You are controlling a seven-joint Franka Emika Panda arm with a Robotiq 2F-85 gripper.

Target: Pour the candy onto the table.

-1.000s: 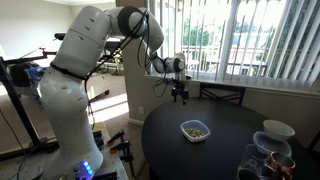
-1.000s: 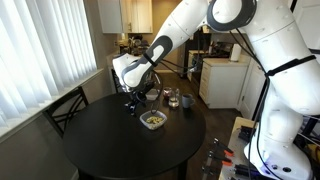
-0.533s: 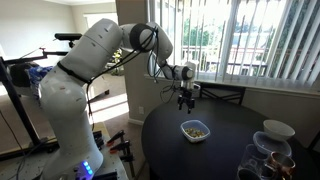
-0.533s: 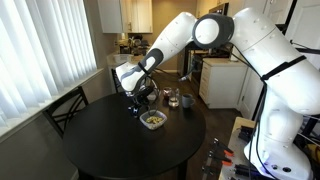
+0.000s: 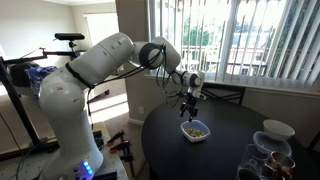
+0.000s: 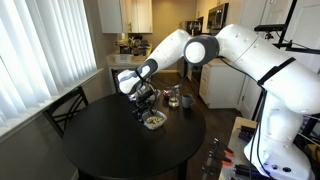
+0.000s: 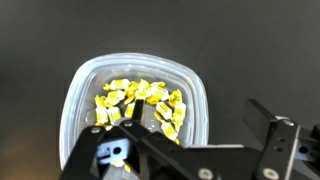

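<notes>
The clear plastic container's rim is next: my gripper will go down onto it, one finger over the candy, one outside over the table, and then close.
The candy [image 7: 140,102], several small yellow wrapped pieces, lies in a clear plastic container [image 7: 195,90] on the round glossy black table [image 7: 250,50]. The container also shows in both exterior views [image 5: 194,130] [image 6: 153,120] near the table's middle. My gripper [image 5: 188,104] [image 6: 143,100] hovers just above the container, fingers pointing down. In the wrist view the open fingers [image 7: 195,125] straddle the container's right rim, one over the candy, one outside over the table.
Mugs and a white bowl [image 5: 280,130] stand at one table edge, and show in the exterior view as mugs [image 6: 178,98] behind the container. A dark chair [image 6: 66,107] stands at the table by the window blinds.
The arm has come down lower over the table and now hangs right above the container. The container has not moved.
</notes>
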